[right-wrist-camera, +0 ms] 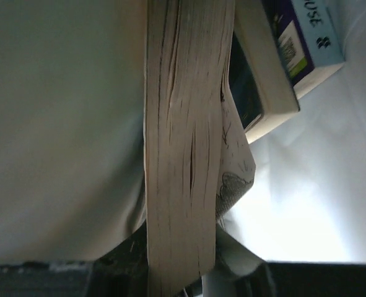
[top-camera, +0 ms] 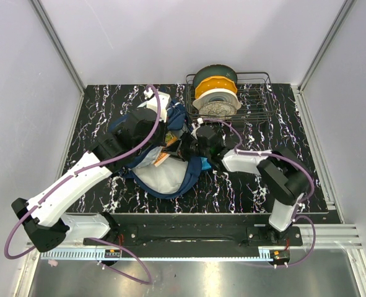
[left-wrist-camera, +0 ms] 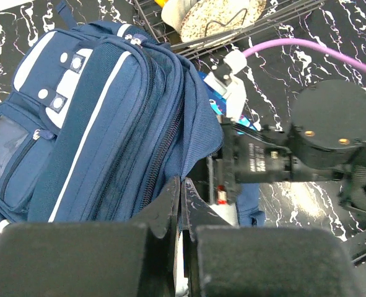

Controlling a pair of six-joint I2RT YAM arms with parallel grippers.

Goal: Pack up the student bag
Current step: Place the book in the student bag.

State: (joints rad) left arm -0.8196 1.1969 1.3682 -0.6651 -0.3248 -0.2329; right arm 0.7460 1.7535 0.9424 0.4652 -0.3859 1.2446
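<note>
I will next move my right gripper gently and slightly outward beside the second book (right-wrist-camera: 301,52) within the bag's lining. Then I will let go of the thick book (right-wrist-camera: 183,154), which is already inside.
The student bag (top-camera: 194,172), navy blue with white patches, lies in the middle of the table with its pale grey lining (top-camera: 161,176) exposed. In the left wrist view the student bag (left-wrist-camera: 96,111) fills the left half, and my left gripper (left-wrist-camera: 181,193) is shut on the fabric edge of its opening. My right gripper (top-camera: 190,147) reaches into that opening. Inside, my right gripper (right-wrist-camera: 179,260) is shut on a thick book (right-wrist-camera: 183,154), page edges facing the camera, surrounded by the lining (right-wrist-camera: 59,124). A second book (right-wrist-camera: 282,55) with a purple cover lies beside it.
A wire rack (top-camera: 257,105) at the back right holds plates (top-camera: 215,93); it stands just behind the bag, and the rack (left-wrist-camera: 170,31) also shows in the left wrist view. The right arm's wrist (left-wrist-camera: 263,164) sits close beside my left gripper. Grey walls enclose the table.
</note>
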